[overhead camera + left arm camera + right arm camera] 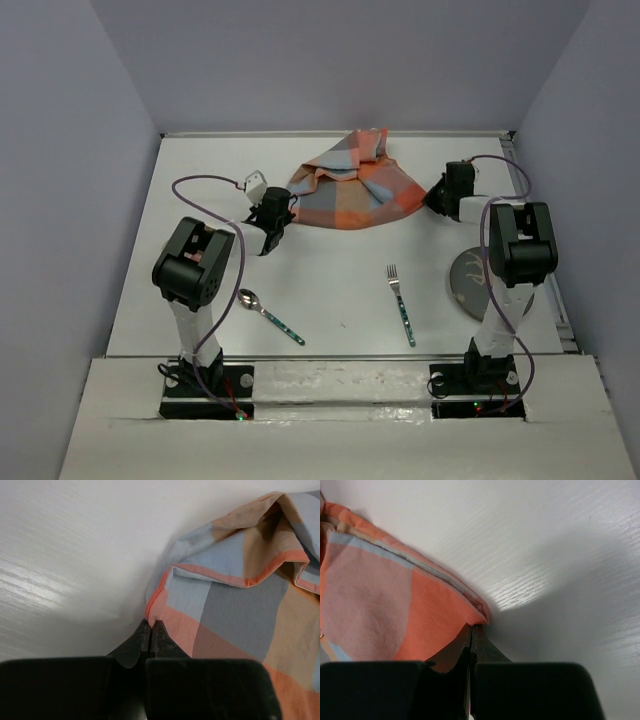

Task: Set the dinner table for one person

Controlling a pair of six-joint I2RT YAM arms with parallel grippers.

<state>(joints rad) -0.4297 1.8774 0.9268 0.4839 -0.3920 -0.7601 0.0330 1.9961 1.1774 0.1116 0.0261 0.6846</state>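
The cloth lies bunched, so next my left gripper should rise, pull to the left in the top view and back, then go down to let go beyond the spoon's head.
The white dinner table (330, 280) carries a bunched orange, grey and blue checked cloth (350, 185) at the back middle. My left gripper (289, 207) is at the cloth's left edge. In the left wrist view its tips (151, 625) are pressed together on the orange hem of the cloth (235, 605). My right gripper (429, 200) is at the cloth's right corner. In the right wrist view its tips (473, 627) are closed on the orange corner of the cloth (395, 605). A spoon (268, 315) and a fork (401, 305) lie near the front.
A dark grey plate (470, 280) lies at the right, partly hidden behind my right arm (515, 250). The spoon is close to my left arm (195, 265). Grey walls stand on three sides of the table.
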